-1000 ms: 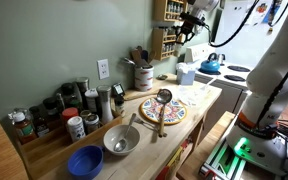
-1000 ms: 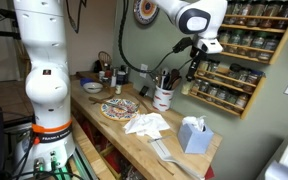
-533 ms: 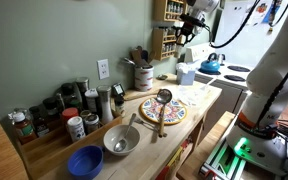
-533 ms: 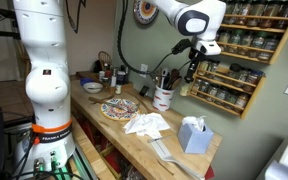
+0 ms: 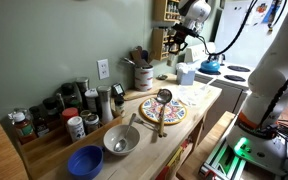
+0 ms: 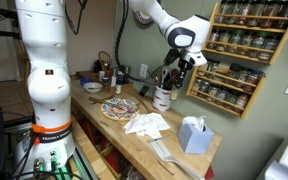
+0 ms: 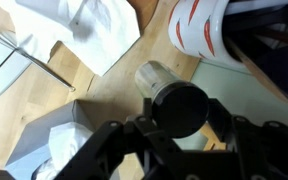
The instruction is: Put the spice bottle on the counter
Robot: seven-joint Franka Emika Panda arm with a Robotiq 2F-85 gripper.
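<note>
The bottle goes down upright onto the clear patch below next for its release, since bare counter between the crock [image 7: 198, 26] and the white cloth lies open there.
My gripper [image 7: 181, 128] is shut on the spice bottle [image 7: 160, 84], a pale bottle with a black cap held between the two fingers. In both exterior views the gripper [image 6: 178, 62] [image 5: 177, 33] hangs in the air above the light wooden counter [image 6: 112, 128] [image 5: 210, 94], just off the wall spice rack [image 6: 240, 52]. In the wrist view the counter [image 7: 96, 82] lies below the bottle, beside a white striped utensil crock [image 7: 198, 26].
The crock [image 6: 163, 97] full of utensils stands beside the gripper, off to one side. A crumpled white cloth [image 6: 147, 124], a tissue box [image 6: 193, 133] and a patterned plate [image 6: 119, 108] lie on the counter. A stove with a blue kettle [image 5: 212, 64] sits beyond the counter's end.
The gripper has moved a little away from the spice rack and down with the bottle in it, which now hangs over the counter beside the utensil crock.
</note>
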